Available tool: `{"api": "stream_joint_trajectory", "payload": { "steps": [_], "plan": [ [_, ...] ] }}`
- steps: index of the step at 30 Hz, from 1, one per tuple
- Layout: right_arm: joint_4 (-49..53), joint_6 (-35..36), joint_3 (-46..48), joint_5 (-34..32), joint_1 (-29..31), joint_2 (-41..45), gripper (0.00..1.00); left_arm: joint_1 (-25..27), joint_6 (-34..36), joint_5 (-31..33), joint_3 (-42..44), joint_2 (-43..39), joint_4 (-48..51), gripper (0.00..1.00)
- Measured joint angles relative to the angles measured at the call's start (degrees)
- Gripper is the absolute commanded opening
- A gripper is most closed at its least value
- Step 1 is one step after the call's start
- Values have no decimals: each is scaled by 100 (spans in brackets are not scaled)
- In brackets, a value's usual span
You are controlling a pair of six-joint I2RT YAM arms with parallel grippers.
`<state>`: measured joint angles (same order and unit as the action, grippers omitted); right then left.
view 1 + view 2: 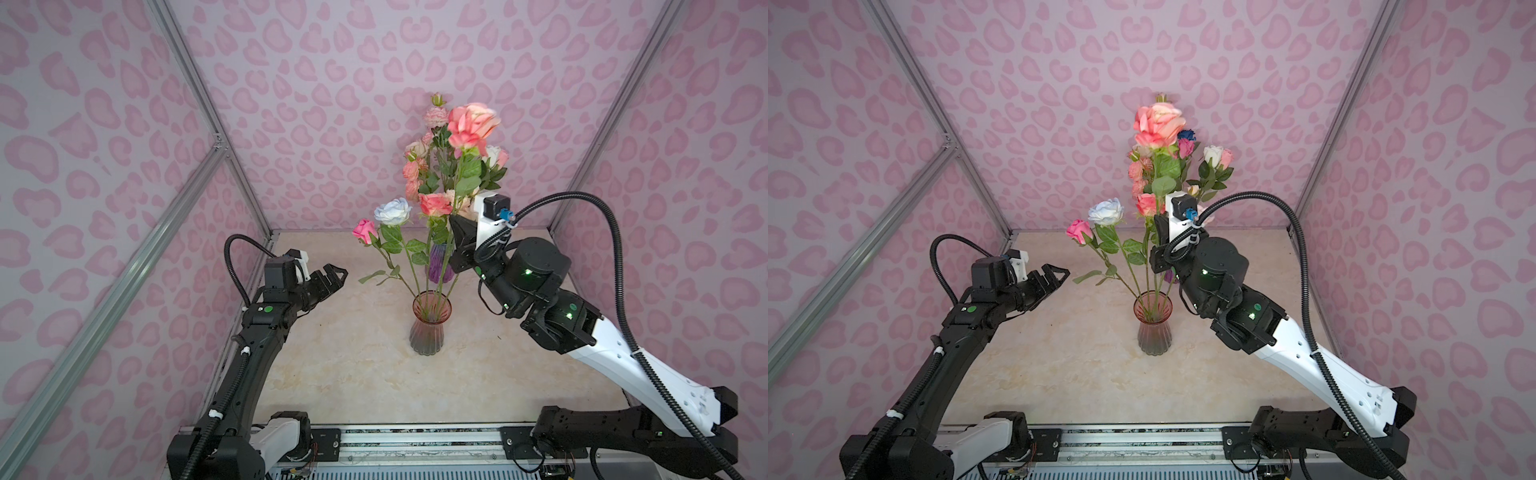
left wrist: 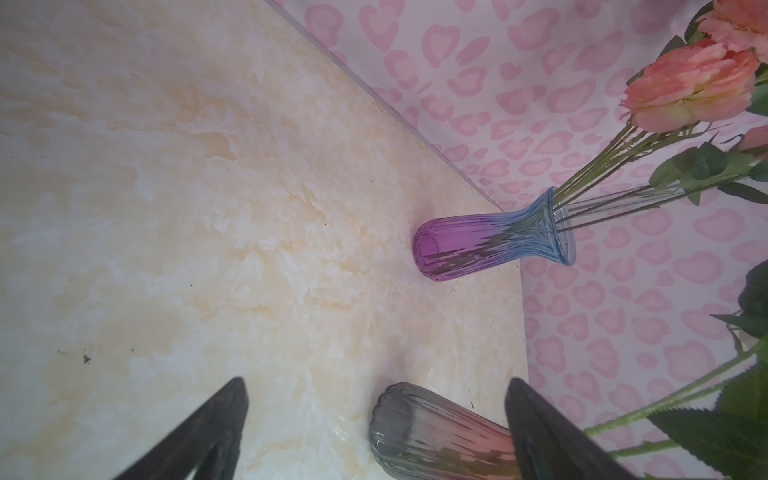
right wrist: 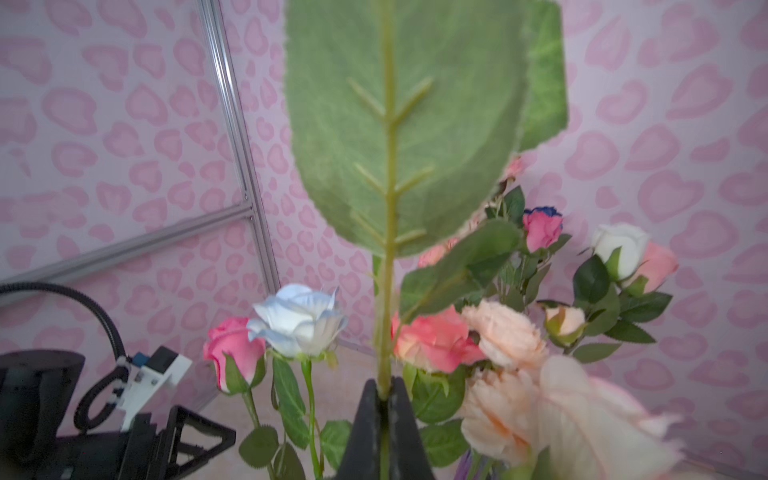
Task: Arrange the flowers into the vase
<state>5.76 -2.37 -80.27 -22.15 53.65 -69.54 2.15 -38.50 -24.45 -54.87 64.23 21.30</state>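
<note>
The right gripper moves down toward the vase's opening (image 1: pixel 432 305) below it next, as the pink-peach rose still stands high, and releases the rose's green stem.
A ribbed red-to-grey glass vase (image 1: pixel 428 332) (image 1: pixel 1154 332) (image 2: pixel 432 432) stands mid-table. It holds a pink rose (image 1: pixel 365 231), a white-blue rose (image 1: pixel 392 211) (image 3: pixel 297 318) and a coral rose (image 1: pixel 434 203). My right gripper (image 1: pixel 457 235) (image 1: pixel 1158 232) (image 3: pixel 384 390) is shut on the green stem of a tall pink-peach rose (image 1: pixel 471 124) (image 1: pixel 1158 124), held upright above the vase. The stem's lower end runs down to the vase mouth. My left gripper (image 1: pixel 337 276) (image 1: pixel 1059 276) (image 2: pixel 376 380) hangs open and empty, left of the vase.
A purple-blue vase (image 1: pixel 438 266) (image 2: pixel 478 245) at the back of the table holds several more flowers (image 1: pixel 419 166) (image 3: pixel 619 249), close behind my right gripper. Pink patterned walls (image 1: pixel 332 104) enclose the marble tabletop (image 1: pixel 345 365) on three sides.
</note>
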Motion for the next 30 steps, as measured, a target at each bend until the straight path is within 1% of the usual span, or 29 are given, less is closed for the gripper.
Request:
{"api": "stream_joint_trajectory", "payload": {
  "steps": [4, 9, 12, 17, 20, 25, 30],
  "plan": [
    [28, -175, 581, 11, 57, -7, 3, 0, 0, -22, 15, 0, 0, 98],
    [87, -428, 907, 17, 103, -4, 21, 0, -2, -44, 33, 0, -4, 98],
    [175, -557, 986, 15, 179, 15, 29, 0, -2, -44, 39, 0, -4, 98],
    [302, -654, 1010, -59, 326, 122, 31, 0, -11, -44, 42, 59, -7, 98],
    [354, -706, 1003, -160, 463, 289, 34, 0, -42, -42, 42, 59, -13, 98],
    [503, -699, 844, -348, 863, 608, 38, 0, -42, -11, 52, 57, -15, 99],
    [914, -599, 820, -721, 1357, 1088, 44, 0, -39, 50, 72, 39, -17, 99]
  ]
}}
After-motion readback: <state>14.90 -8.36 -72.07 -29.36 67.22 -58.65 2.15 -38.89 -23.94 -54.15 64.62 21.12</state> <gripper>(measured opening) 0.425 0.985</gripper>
